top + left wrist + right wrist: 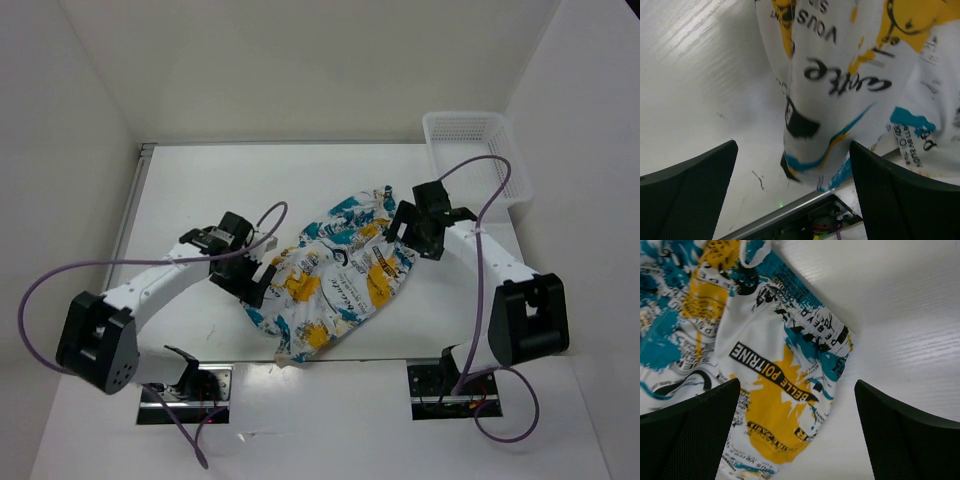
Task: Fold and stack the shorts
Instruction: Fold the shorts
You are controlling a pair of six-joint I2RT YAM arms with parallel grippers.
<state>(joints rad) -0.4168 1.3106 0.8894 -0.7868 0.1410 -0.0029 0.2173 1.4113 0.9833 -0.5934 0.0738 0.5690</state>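
I will lower the open fingers around the waistband's corner [409, 252] [844, 344] and close on it, as this loose corner sticks out onto bare table below my right gripper.
The printed shorts [335, 280] lie spread and wrinkled in the middle of the white table, running from the far right down to the near edge. My left gripper [262, 278] hovers at their left edge, jaws open and empty; in the left wrist view [792, 192] the shorts' near corner [840, 90] lies between the fingers [687, 185]. My right gripper [400, 232] hovers at their upper right edge, open and empty; in the right wrist view [797, 435] the waistband edge [780, 375] lies under the open jaws.
A white mesh basket [475, 155] stands at the table's far right corner. The table's near edge with a metal rail [790, 212] lies just below the shorts' corner. White walls close in on the left, back and right.
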